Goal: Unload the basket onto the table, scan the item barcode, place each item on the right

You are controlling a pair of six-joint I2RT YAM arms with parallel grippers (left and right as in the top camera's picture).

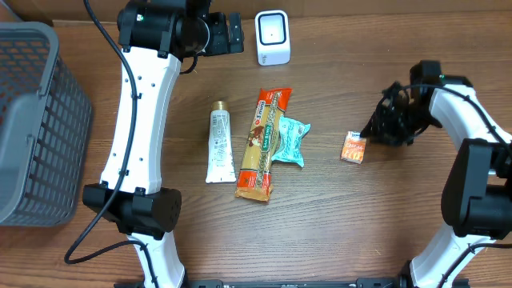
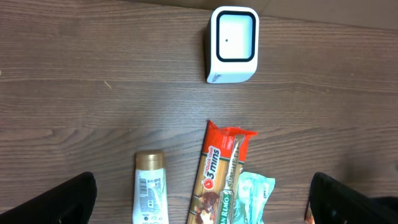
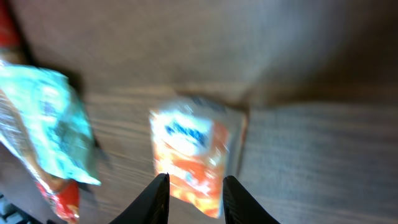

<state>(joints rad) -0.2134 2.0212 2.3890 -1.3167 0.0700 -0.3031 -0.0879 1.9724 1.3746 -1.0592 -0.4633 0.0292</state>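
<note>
The packet lies flat on the tabletop and is wider than the gap between my fingers, so next I will lower my right gripper onto the orange packet's grey side edge (image 1: 363, 151) (image 3: 232, 152).
A small orange packet (image 1: 354, 148) lies flat on the table at the right. My right gripper (image 1: 374, 134) sits just right of it, pointing at it. In the blurred right wrist view the packet (image 3: 193, 149) shows just beyond the fingertips, wider than the gap, and the right gripper (image 3: 196, 182) stands narrowly open with nothing clamped. The white barcode scanner (image 1: 272, 37) stands at the back middle. My left gripper (image 1: 230, 34) hovers beside it, wide open and empty; its wrist view looks down on the scanner (image 2: 232, 43), with the left gripper (image 2: 202, 202) straddling the items below.
A white tube (image 1: 218, 146), a long orange pasta packet (image 1: 262, 144) and a teal packet (image 1: 291, 141) lie side by side mid-table. A grey basket (image 1: 32, 120) stands at the left edge.
</note>
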